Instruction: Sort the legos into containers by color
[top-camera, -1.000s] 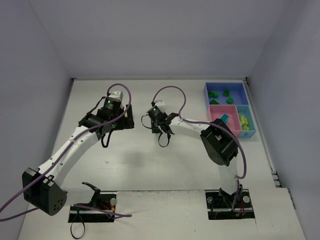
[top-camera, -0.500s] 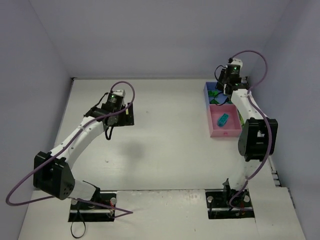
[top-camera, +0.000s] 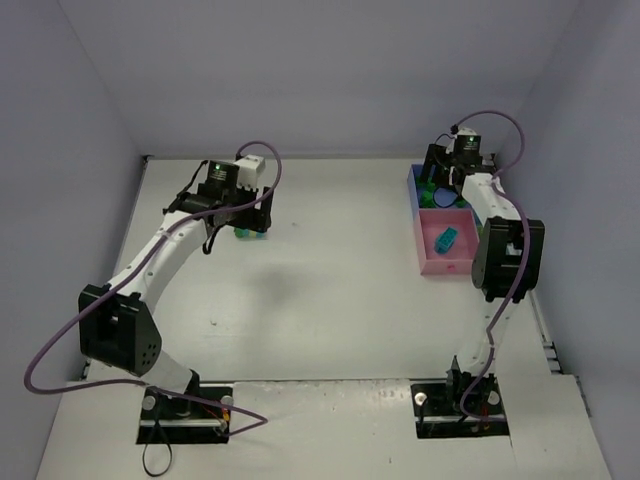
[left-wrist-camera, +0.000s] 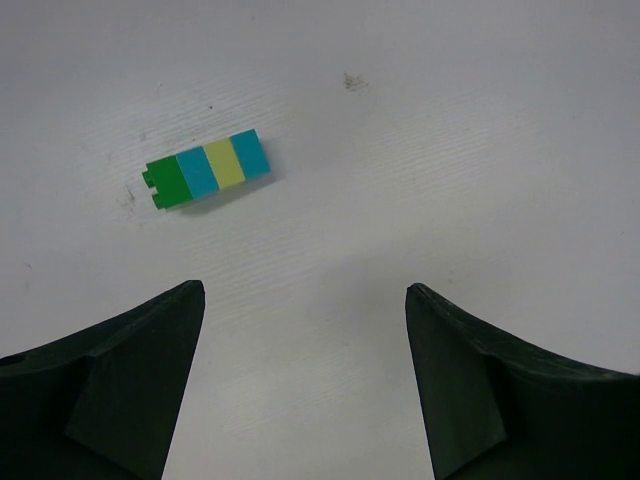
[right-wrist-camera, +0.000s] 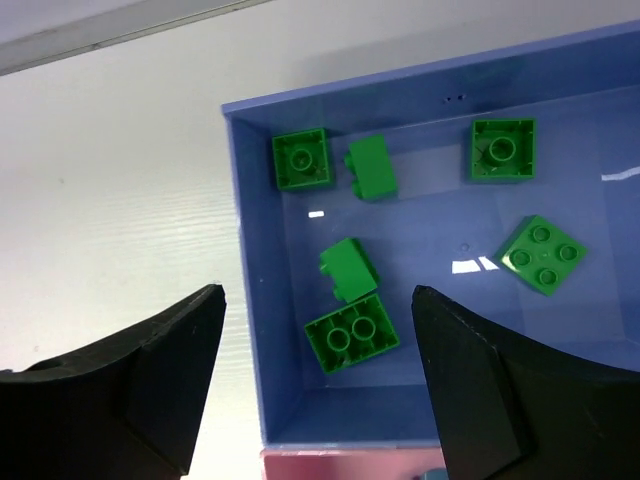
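Note:
The short stack lies below the left gripper, with its length slanting across the wrist view. The gripper will next turn and lower its open fingers to either side of the stack's middle bricks.
A short stack of legos (left-wrist-camera: 207, 168), green, cyan, yellow-green and cyan, lies on its side on the white table; from above the stack (top-camera: 245, 234) shows just under my left gripper (top-camera: 240, 218). The left gripper (left-wrist-camera: 305, 288) is open and hangs above bare table, short of the stack. My right gripper (right-wrist-camera: 318, 292) is open over the near left corner of the blue container (right-wrist-camera: 250, 300). Several green bricks lie in it, one upside down (right-wrist-camera: 352, 332) below the jaws. A cyan brick (top-camera: 446, 238) lies in the pink container (top-camera: 440, 265).
The joined containers sit at the table's back right, close to the right wall; the right arm (top-camera: 505, 255) covers their right part. The pink container's rim (right-wrist-camera: 330, 465) borders the blue one. The back wall stands just behind both grippers.
The right arm swung from the table's middle to the blue container, and its gripper went from shut to open there. The left arm shifted, so the stack now shows beside its gripper.

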